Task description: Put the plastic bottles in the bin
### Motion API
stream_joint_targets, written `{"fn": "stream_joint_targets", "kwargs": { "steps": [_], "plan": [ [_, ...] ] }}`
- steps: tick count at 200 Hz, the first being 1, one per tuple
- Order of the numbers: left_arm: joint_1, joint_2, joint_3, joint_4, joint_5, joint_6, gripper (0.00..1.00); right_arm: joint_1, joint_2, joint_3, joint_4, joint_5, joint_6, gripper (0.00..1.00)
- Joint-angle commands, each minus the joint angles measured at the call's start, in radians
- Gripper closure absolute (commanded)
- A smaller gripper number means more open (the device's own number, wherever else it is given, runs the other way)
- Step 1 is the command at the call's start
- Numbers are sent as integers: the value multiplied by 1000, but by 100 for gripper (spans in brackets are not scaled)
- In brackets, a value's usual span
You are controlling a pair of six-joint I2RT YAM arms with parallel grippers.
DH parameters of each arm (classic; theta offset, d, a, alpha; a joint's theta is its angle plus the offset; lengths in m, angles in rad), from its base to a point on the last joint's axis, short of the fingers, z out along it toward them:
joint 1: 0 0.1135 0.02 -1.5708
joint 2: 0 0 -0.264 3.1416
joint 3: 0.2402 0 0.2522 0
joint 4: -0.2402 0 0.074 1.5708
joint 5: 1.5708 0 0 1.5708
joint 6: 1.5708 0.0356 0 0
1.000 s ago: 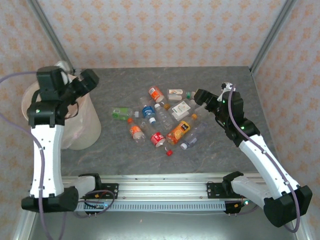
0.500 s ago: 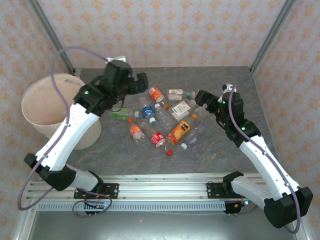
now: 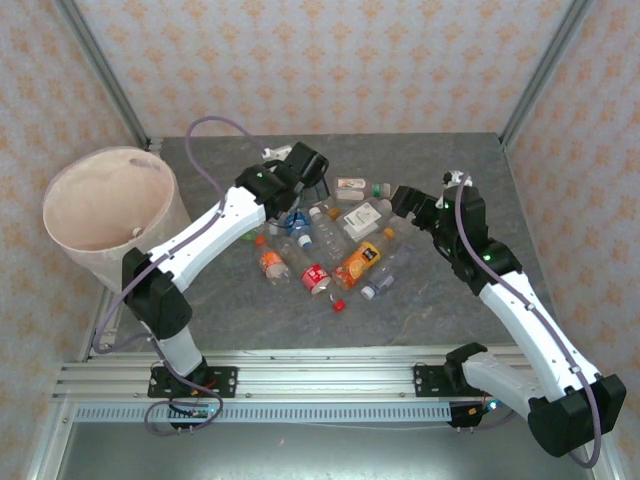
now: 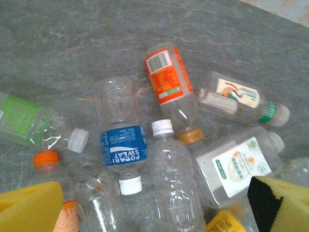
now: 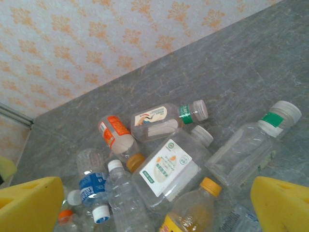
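The left gripper swings toward the bin [image 3: 60, 235] next, then turns and lowers astride the green-label bottle, which lies crosswise to its fingers.
Several plastic bottles [image 3: 335, 245] lie in a heap mid-table. My left gripper [image 3: 303, 195] hovers open over the heap's left part. In its wrist view the yellow fingers [image 4: 29, 208] flank a blue-label bottle [image 4: 123, 145] and a clear unlabelled bottle [image 4: 176, 183], touching neither. An orange-label bottle [image 4: 169, 82] lies beyond them. My right gripper [image 3: 398, 196] hangs open at the heap's right edge; between its fingers [image 5: 282, 203] lie an orange-capped bottle [image 5: 193, 208] and a white-label bottle [image 5: 171, 169]. The bin [image 3: 60, 235] stands at the far left, pale pink.
A green-label bottle [image 4: 21, 118] lies left of the blue one. A red cap [image 3: 339, 305] sits on the red-label bottle at the front of the heap. Patterned walls and metal corner posts [image 3: 545, 70] close in the grey table [image 3: 470, 160].
My left arm has swung from above the bin to the right, out over the bottle heap, its gripper open throughout. The right arm has stayed put.
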Motion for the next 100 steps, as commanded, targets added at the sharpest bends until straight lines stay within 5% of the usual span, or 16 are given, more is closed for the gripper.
{"fn": "stream_joint_targets", "kwargs": {
  "steps": [1,66,100],
  "plan": [
    [32,19,-23,-32,-132,-177,0,0,-26,18,-56,35,-45,1],
    [205,97,-144,-100,-121,-503,0,1,-114,2,-75,134,-67,1],
    [279,154,-154,-122,-105,-570,0,1,-129,6,-113,137,-68,1]
  ]
}}
